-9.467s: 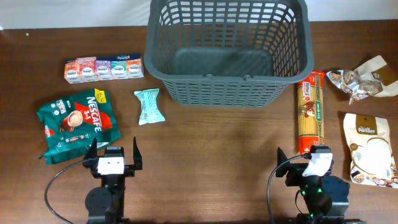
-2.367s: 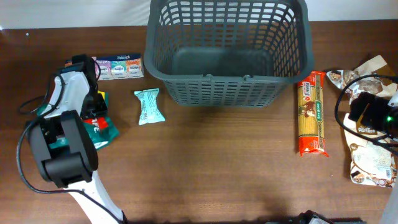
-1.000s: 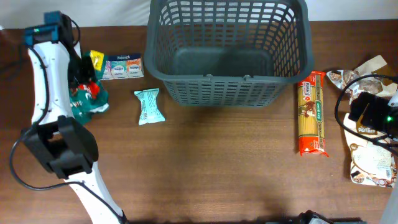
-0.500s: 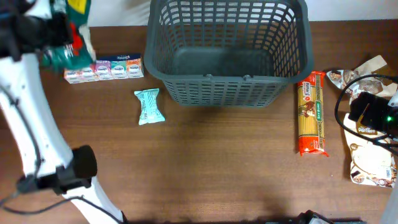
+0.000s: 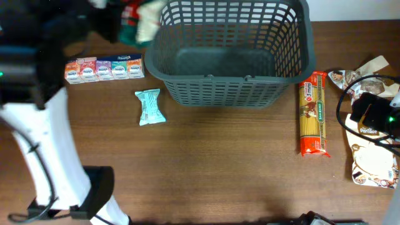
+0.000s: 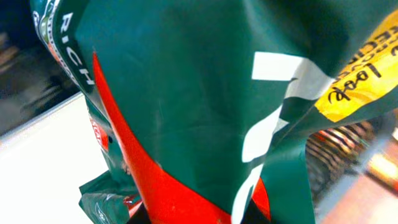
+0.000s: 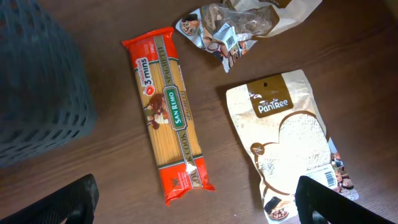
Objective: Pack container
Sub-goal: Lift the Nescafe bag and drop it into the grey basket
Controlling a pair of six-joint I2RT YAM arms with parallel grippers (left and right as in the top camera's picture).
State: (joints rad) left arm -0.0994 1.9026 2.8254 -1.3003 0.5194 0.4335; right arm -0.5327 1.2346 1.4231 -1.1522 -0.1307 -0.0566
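Note:
My left gripper moves to the right in the overhead view next, past the basket's rim and down inside, since the Nescafe coffee bag [image 5: 139, 19] still hangs beside the basket.
The container [image 5: 228, 79], a large dark grey slotted basket, stands at the back centre with nothing in it. My left gripper [image 5: 119, 22] is raised and blurred just beyond the basket's back left corner. It is shut on a green and red Nescafe coffee bag [image 5: 139, 19], which hangs from it. That bag [image 6: 186, 106] fills the left wrist view and hides the fingers. At the far right my right gripper [image 5: 374, 115] hovers open over the packets, its dark fingertips [image 7: 78, 199] wide apart and nothing between them.
A spaghetti pack [image 5: 312, 112] [image 7: 168, 112] lies right of the basket. A PanTree pouch [image 7: 292, 143] and a crumpled snack bag [image 7: 242, 25] lie further right. A mint packet [image 5: 150, 106] and a row of small cartons [image 5: 103, 67] lie left of the basket.
My left arm has lifted the coffee bag off the table at the left and swung it up and rightward to the basket's back left corner. The right arm has risen and moved over the packets at the far right.

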